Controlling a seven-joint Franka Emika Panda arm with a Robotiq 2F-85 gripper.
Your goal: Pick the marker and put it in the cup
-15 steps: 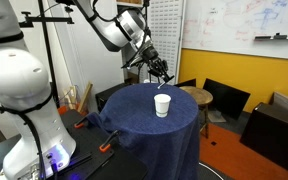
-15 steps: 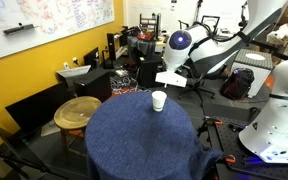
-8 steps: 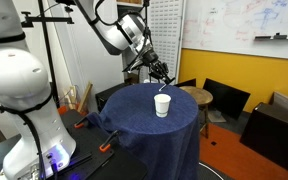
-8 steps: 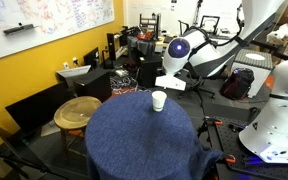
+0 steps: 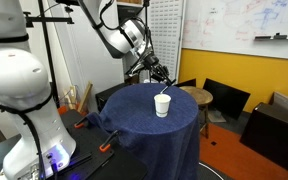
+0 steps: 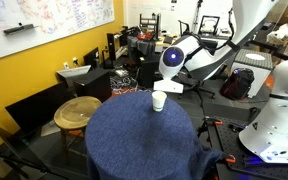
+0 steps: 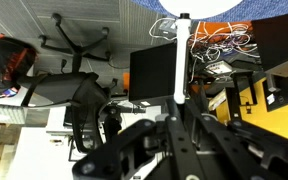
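Note:
The robot's gripper should next move toward the cup and lower the marker over the cup's opening, because the marker's tip only reaches the cup's rim.
The white cup point(image 5: 162, 105) stands upright near the far side of the round blue-clothed table point(image 5: 144, 125); it also shows in an exterior view point(image 6: 158, 101). My gripper point(image 5: 160, 77) hangs just above the cup and is shut on the marker point(image 5: 165, 90), a thin stick pointing down at the cup's rim. In the wrist view the marker point(image 7: 181, 60) looks pale, runs from between my fingers point(image 7: 179, 125) toward the cup point(image 7: 199, 6), and its tip is at the cup's mouth. I cannot tell whether the tip is inside the cup.
A round wooden stool point(image 6: 76, 110) and black chairs point(image 5: 224, 97) stand beside the table. A large white robot body point(image 5: 24, 95) is close by. Office chairs and cables point(image 7: 84, 90) lie on the floor beyond.
My gripper has moved down and toward the cup with the marker in it; the marker's tip now reaches the cup's rim. The cup has not moved.

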